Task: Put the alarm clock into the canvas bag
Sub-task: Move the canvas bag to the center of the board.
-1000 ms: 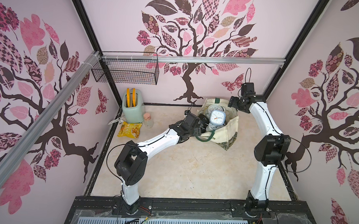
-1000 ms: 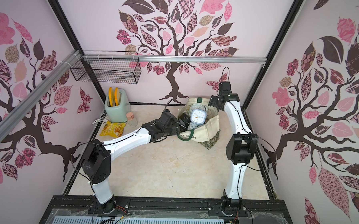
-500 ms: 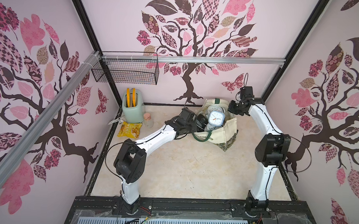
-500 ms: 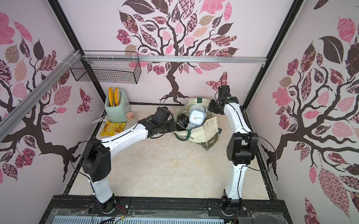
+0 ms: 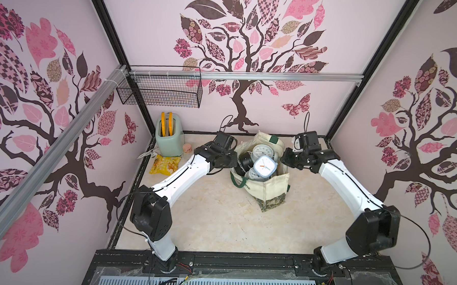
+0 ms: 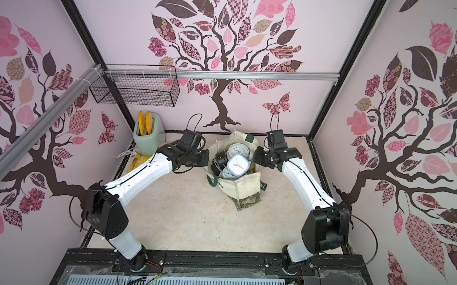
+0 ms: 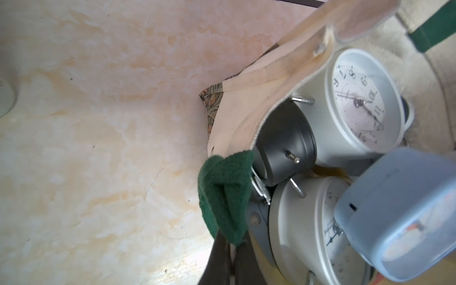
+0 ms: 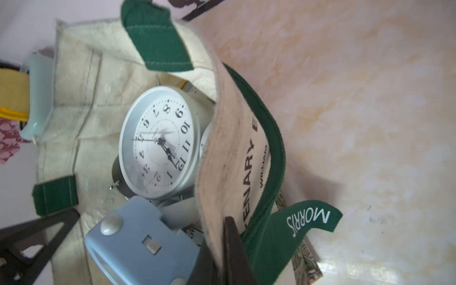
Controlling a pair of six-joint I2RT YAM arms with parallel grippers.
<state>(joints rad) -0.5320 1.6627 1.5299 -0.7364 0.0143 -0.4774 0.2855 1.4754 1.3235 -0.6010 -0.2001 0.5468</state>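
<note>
My left gripper draws the bag's rim back toward the snack packet next, over the bare tabletop, and releases it, since the light blue clock perches atop others.
The cream canvas bag stands with its mouth open near the back wall. Several alarm clocks lie inside. A light blue square alarm clock rests on top of a white round one and a black one. At the bag's left rim my left gripper is shut on the dark green strap handle. At the right rim my right gripper is shut on the cloth wall.
A mint toaster with yellow slices stands in the back left corner. A small jar is beside it and a yellow snack packet lies in front. A wire basket hangs on the back wall.
Both grippers have closed. The right arm came toward the front with the bag, its gripper at the right rim. The left gripper took the strap at the left rim, and the bag now stands more upright.
</note>
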